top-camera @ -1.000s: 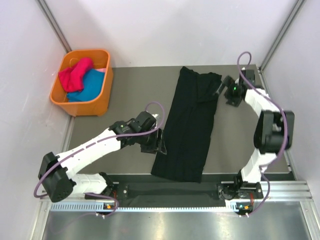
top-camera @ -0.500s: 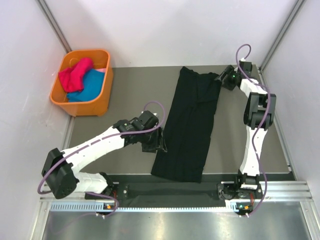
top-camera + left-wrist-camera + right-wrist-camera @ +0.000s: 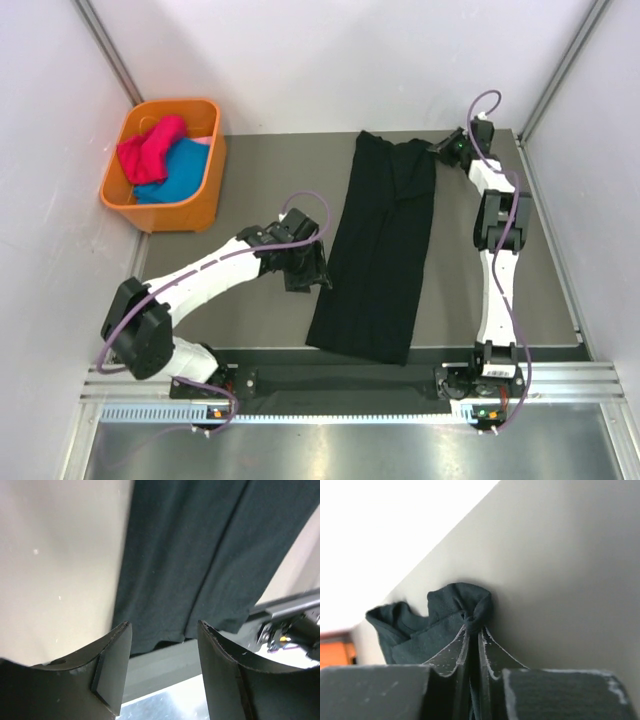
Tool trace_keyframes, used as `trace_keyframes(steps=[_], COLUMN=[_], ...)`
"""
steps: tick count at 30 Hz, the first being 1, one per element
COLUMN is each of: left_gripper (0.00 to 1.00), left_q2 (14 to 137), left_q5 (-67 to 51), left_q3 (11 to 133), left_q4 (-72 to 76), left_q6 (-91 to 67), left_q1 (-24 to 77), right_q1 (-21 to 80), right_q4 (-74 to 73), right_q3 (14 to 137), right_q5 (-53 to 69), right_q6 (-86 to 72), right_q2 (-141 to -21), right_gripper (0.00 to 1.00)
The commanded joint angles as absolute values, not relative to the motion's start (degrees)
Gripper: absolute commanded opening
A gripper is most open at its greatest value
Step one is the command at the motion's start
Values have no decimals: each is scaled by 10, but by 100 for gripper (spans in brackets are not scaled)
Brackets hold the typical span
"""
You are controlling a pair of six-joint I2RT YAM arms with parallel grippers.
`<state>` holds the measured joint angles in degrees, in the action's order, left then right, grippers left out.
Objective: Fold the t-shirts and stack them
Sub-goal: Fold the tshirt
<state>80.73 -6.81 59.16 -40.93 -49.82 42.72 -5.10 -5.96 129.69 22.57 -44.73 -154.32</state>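
The left gripper's open fingers come down back around the near hem's corner on the basket side next, since that lies below and back toward the gripper's base.
A black t-shirt lies on the table as a long folded strip, running from the far side to the near edge. My right gripper is at its far right corner, and in the right wrist view its jaws are shut on a pinched bunch of the black cloth. By the strip's left edge, near the middle, my left gripper stands open. The left wrist view shows its fingers apart and empty above the shirt's near hem. A magenta-pink t-shirt and a teal-blue one lie crumpled in the basket.
The orange plastic basket stands at the table's far left corner. A black rail with the arm bases runs along the near edge, just past the shirt's hem. White walls close in on the left, right and back.
My right gripper moved out to the shirt's far right corner and shut on the cloth there. The left gripper shifted slightly farther along the shirt's left edge and stayed open.
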Motion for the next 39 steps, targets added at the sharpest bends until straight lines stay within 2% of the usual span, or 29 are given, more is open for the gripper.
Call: trace_keyframes(steps=[1,3,8,9,15,21,24,27,29,30,31,33,34,35,37,39], left_gripper=[60,59,60,60,61,58,56,55,56,56,56,56,55,52,49,44], left_q2=[828,838,843,845,861,875,867,862,855,853,854,856,857,856,858,860], left_q5=[-67,-62,-65,-69,-110,-145,-156,-159,-173,-182,-198,-214,-227,-232,-252,-282], left_q3=[628,637,630,624,599,552,527,512,496,490,484,468,453,446,427,418], left_q4=[-386,-389,-371,-367,-347,-331,-323,-326,-315,-310,-301,-287,-270,-260,-236,-200], left_q6=[-490,-489,-491,-492,-463,-426,-417,-412,-405,-403,-403,-399,-403,-407,-418,-424], left_q1=[411,404,375,371,356,358,358,358,358,358,357,358,357,357,358,359], right_q1=[-35,-31,-20,-20,-39,-84,-99,-100,-98,-97,-94,-90,-85,-81,-56,-27], right_q4=[-4,44,72,72,-23,-176,-281,-349,-355,-336,-329,-313,-299,-292,-282,-290], right_q3=[1358,1376,1444,1441,1407,1326,1307,1217,1082,1025,913,806,705,656,536,475], right_q5=[200,189,171,171,205,221,208,186,175,173,174,184,192,197,227,242], right_q6=[-501,-524,-587,-596,-584,-453,-377,-317,-301,-294,-294,-291,-292,-294,-291,-285], right_q2=[-1581,-1596,-1633,-1629,-1584,-1460,-1399,-1304,-1203,-1164,-1125,-1016,-980,-911,-847,-760], right_gripper=[4,0,1,10,40,62,67,78,81,80,80,79,78,75,72,69])
